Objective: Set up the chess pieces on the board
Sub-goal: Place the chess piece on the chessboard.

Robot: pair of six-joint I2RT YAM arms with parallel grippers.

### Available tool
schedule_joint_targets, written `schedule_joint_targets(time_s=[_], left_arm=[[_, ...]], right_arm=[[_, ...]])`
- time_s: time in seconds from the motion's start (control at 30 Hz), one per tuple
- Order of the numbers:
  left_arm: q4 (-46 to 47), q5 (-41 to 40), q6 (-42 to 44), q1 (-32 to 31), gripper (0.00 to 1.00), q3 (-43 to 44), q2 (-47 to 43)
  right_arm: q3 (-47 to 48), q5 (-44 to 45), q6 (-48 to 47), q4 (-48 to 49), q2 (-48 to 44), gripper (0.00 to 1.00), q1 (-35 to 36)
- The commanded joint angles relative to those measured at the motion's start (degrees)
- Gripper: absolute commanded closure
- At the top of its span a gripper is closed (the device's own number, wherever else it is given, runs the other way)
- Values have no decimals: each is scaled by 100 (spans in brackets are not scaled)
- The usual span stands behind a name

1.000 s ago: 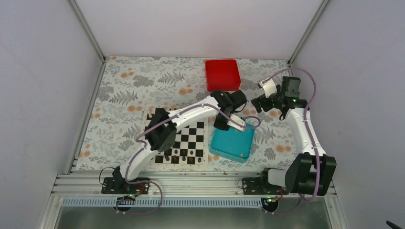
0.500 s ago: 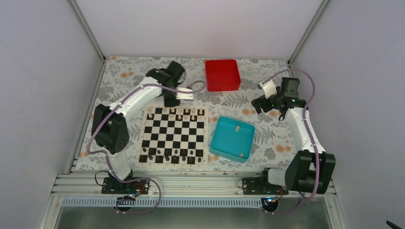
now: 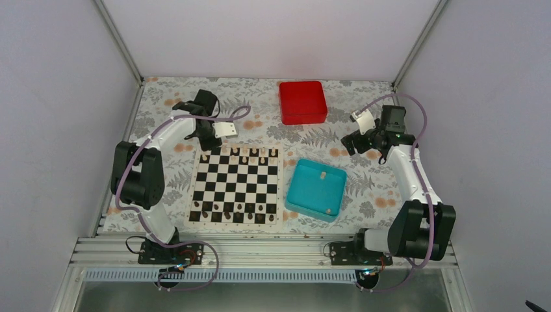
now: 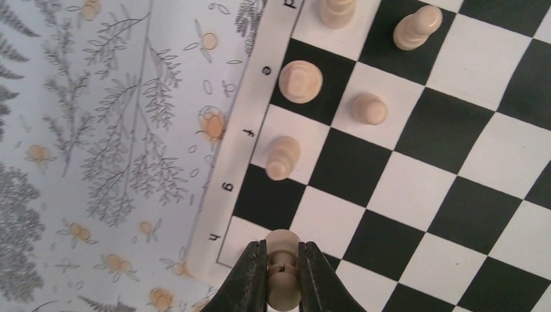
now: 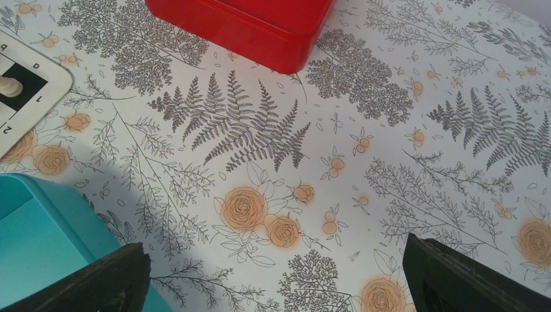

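My left gripper moves the cream piece down and back next, to release it on the empty white square inward of the dark (image 3: pixel 214 160) (image 4: pixel 327 220) g square.
The black-and-white board (image 3: pixel 237 188) lies left of centre. Cream chess pieces (image 3: pixel 238 155) stand along its far rows, and in the left wrist view several of them (image 4: pixel 301 81) stand close to the lettered border (image 4: pixel 242 127). My left gripper (image 4: pixel 284 259) is shut on a cream piece (image 4: pixel 284 289) and hangs over the h corner square; from above, the left gripper (image 3: pixel 209 143) is at the board's far-left corner. My right gripper (image 5: pixel 279 279) stands wide open over the flowered cloth and holds nothing; the top view shows the right gripper (image 3: pixel 351 142) beyond the teal tray.
A teal tray (image 3: pixel 316 190) right of the board holds two small pale pieces (image 3: pixel 322 174). A red box (image 3: pixel 303 102) sits at the back centre. Dark pieces (image 3: pixel 234 211) line the board's near rows. In the right wrist view the red box (image 5: pixel 253 26) and the tray's corner (image 5: pixel 39 247) show.
My left arm swung from above the teal tray, across the board's far side, to its far-left corner, still shut. The right arm barely moved.
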Motion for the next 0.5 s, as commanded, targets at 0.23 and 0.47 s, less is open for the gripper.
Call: schedule_joint_targets(time_s=[0.23, 0.47], left_arm=[[483, 84, 63, 51, 91, -602, 25], [644, -23, 40, 70, 91, -804, 160]], right_arm=[[10, -70, 97, -44, 101, 0, -46], [5, -92, 81, -65, 116, 0, -43]])
